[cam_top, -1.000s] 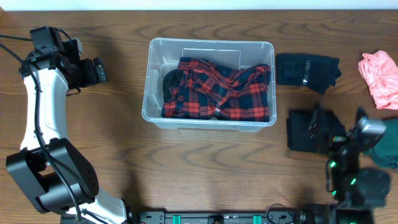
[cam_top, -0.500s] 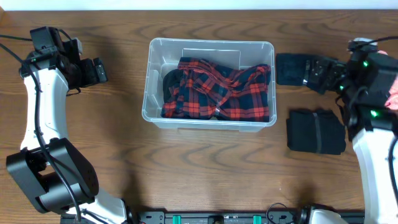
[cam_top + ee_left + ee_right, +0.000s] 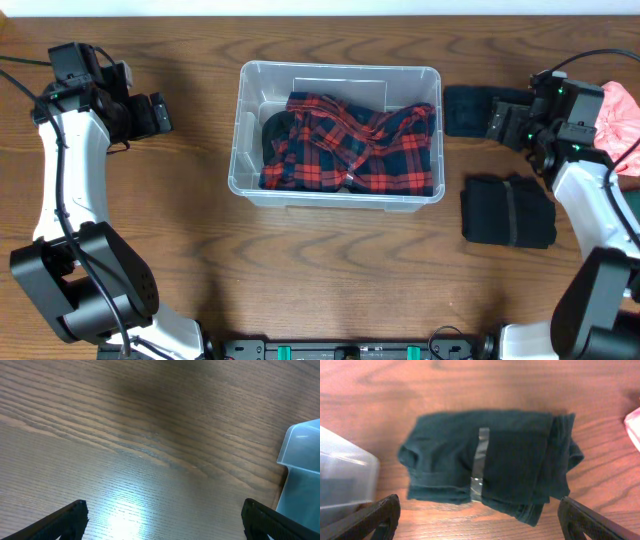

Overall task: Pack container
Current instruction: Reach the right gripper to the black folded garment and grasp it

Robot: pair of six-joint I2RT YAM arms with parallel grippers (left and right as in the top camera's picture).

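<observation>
I will lower and turn my right gripper next onto the dark garment's near edge (image 3: 524, 509) on the pink cloth's side, where the garment's edge sticks out beside the piece of tape.
The clear plastic container (image 3: 250, 110) stands mid-table with a red and dark plaid shirt (image 3: 350, 145) inside. Its corner shows in the left wrist view (image 3: 302, 480) and in the right wrist view (image 3: 342, 485). A folded dark garment with a tape strip (image 3: 478, 110) lies right of the container; the right wrist view shows it (image 3: 490, 462) just ahead of my open, empty right gripper (image 3: 480, 522). In the overhead view that gripper (image 3: 515, 128) hovers over this garment. My left gripper (image 3: 155, 112) is open and empty over bare table (image 3: 160, 520), left of the container.
A second folded dark garment (image 3: 507, 212) lies on the table below the right gripper. A pink cloth (image 3: 622, 115) lies at the far right, its edge in the right wrist view (image 3: 634, 425). A dark green cloth also lies at the right edge, in front of the pink cloth.
My right arm has swung from the front right corner up to the dark garment beside the container. The left arm and the container have not moved.
</observation>
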